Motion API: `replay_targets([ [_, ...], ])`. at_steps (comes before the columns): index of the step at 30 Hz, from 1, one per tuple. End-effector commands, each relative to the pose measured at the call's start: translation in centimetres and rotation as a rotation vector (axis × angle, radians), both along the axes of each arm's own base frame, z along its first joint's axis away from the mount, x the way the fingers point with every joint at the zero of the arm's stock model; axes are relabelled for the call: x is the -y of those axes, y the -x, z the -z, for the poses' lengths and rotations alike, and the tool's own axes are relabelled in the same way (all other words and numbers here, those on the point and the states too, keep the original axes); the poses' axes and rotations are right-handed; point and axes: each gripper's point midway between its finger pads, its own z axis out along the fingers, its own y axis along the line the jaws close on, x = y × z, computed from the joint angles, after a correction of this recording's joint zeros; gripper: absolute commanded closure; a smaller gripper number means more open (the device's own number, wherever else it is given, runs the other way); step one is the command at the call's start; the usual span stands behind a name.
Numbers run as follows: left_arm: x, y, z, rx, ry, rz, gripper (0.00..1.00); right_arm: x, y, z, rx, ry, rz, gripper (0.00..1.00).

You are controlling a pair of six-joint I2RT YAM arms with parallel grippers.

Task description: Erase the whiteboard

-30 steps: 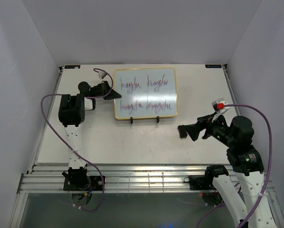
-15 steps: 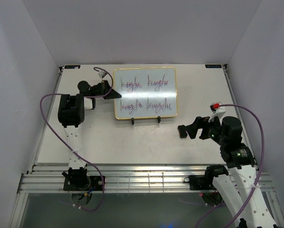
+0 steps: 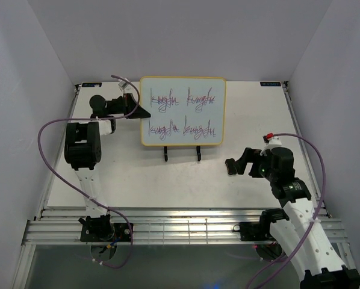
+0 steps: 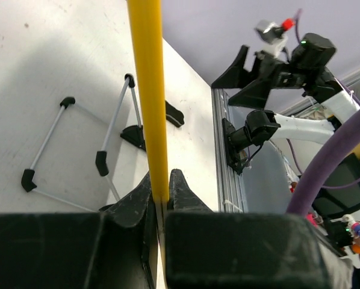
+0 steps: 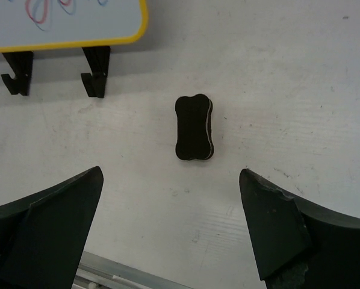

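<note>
My right gripper will lower its open fingers to the left in the top view, onto the eraser below, astride the eraser's narrow middle (image 3: 230, 167) (image 5: 194, 127).
The whiteboard (image 3: 181, 111) has a yellow frame and red-purple handwriting in two rows, and its two black feet (image 3: 181, 154) are below its near edge. My left gripper (image 3: 138, 112) is shut on its left edge and holds it tilted up; in the left wrist view the yellow frame (image 4: 150, 90) runs straight up from between the closed fingers of the left gripper (image 4: 160, 180). A small black eraser (image 5: 194, 128) lies flat on the table, also seen from above (image 3: 230, 167). My right gripper (image 5: 171, 180) is open just short of it, empty, and shows from above too (image 3: 245, 162).
The whiteboard's lower corner (image 5: 65, 18) and its feet (image 5: 96, 69) are to the far left of the eraser. The table's near edge with its metal rail (image 3: 186, 226) lies close behind my right gripper. White walls enclose the table on three sides.
The left gripper has lifted and tilted the whiteboard up, so its face looks larger. The right arm has swung in and lowered toward the eraser.
</note>
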Motion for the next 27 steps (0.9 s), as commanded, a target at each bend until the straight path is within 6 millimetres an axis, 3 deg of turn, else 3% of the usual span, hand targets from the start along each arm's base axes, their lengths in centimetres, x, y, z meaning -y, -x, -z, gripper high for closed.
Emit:
replay_targets([
  [1,0.0,0.7,-8.6,0.432,0.048,-0.08,1.0,-0.5,-1.1,1.3,-0.021,-0.034,0.011,0.03],
  [5,0.0,0.9,-10.6,0.416,0.054,-0.106,1.0,-0.5,-1.6,2.9,-0.077,-0.002,0.007,0.13],
  [6,0.1,1.5,-12.0,0.42,0.061,-0.132,1.0,-0.5,-2.0,3.4,-0.11,0.01,0.002,0.16],
  [7,0.0,1.2,-11.8,0.3,0.053,-0.159,1.0,-0.6,-2.1,3.6,-0.131,0.018,-0.007,0.17],
  [8,-0.1,1.0,-11.8,0.344,0.034,-0.189,1.0,-0.6,-2.2,3.7,-0.145,0.029,-0.009,0.18],
  [12,-0.3,4.1,-12.7,0.262,0.001,-0.299,1.0,-0.1,-3.9,3.4,-0.146,0.075,0.007,0.22],
  [16,-0.6,6.7,-11.5,0.071,-0.03,-0.38,1.0,-0.5,-4.8,3.7,-0.175,0.114,-0.025,0.28],
  [18,-0.6,9.0,-11.2,0.057,-0.036,-0.405,1.0,-1.4,-4.8,4.0,-0.186,0.131,-0.056,0.3],
  [20,-1.1,9.9,-9.3,-0.008,-0.076,-0.477,1.0,-2.0,-5.0,4.3,-0.185,0.156,-0.072,0.32],
  [21,-1.3,11.0,-10.1,0.018,-0.086,-0.504,1.0,-2.9,-4.8,4.6,-0.188,0.167,-0.1,0.32],
  [22,-1.5,11.8,-9.1,-0.015,-0.123,-0.518,1.0,-2.9,-4.8,4.9,-0.193,0.183,-0.099,0.33],
  [24,-2.3,13.1,-9.2,0.002,-0.168,-0.584,1.0,-3.6,-4.6,5.3,-0.206,0.194,-0.123,0.33],
  [26,-3.3,14.0,-7.8,-0.035,-0.239,-0.659,1.0,-3.1,-4.6,6.2,-0.225,0.229,-0.105,0.33],
  [27,-3.4,15.1,-8.8,0.002,-0.237,-0.676,1.0,-2.9,-4.6,6.7,-0.237,0.239,-0.103,0.32],
])
